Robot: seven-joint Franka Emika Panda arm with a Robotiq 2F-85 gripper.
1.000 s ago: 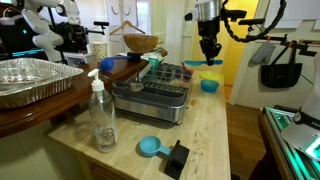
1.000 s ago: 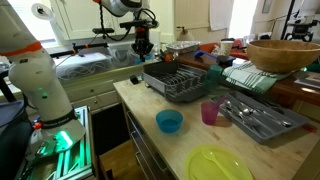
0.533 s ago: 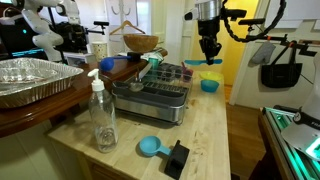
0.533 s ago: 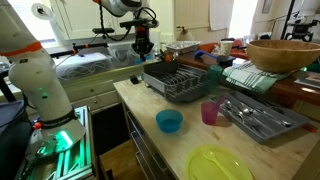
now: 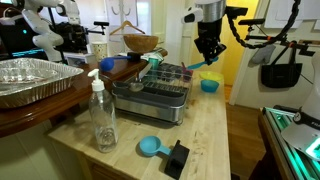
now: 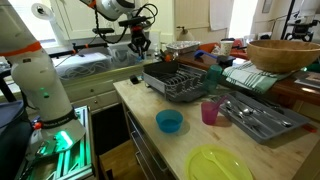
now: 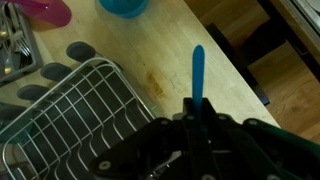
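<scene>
The gripper tilts toward the wire dish rack [image 5: 160, 88] next and lowers over the rack's open inside to release the handle, because the handle juts over bare counter.
My gripper [image 7: 197, 115] is shut on a thin blue utensil handle [image 7: 198, 75], which sticks out from between the fingers over the wooden counter [image 7: 180, 50]. The wire dish rack [image 7: 70, 110] lies just beside it. In both exterior views the gripper [image 5: 208, 48] [image 6: 137, 44] hangs above the counter's far end, next to the dish rack [image 5: 160, 88] [image 6: 180, 82]. A blue bowl [image 7: 122, 6] and a pink cup [image 7: 45, 10] stand further along the counter.
A blue bowl [image 6: 169, 121], pink cup [image 6: 210, 112], yellow plate [image 6: 220, 163] and cutlery tray [image 6: 262, 118] sit on the counter. A clear bottle [image 5: 102, 118], blue scoop [image 5: 150, 146], foil tray [image 5: 30, 80] and wooden bowl [image 5: 140, 43] are nearby.
The wrist has tilted and shifted slightly above the counter end, still gripping the blue utensil. Nothing on the counter has moved.
</scene>
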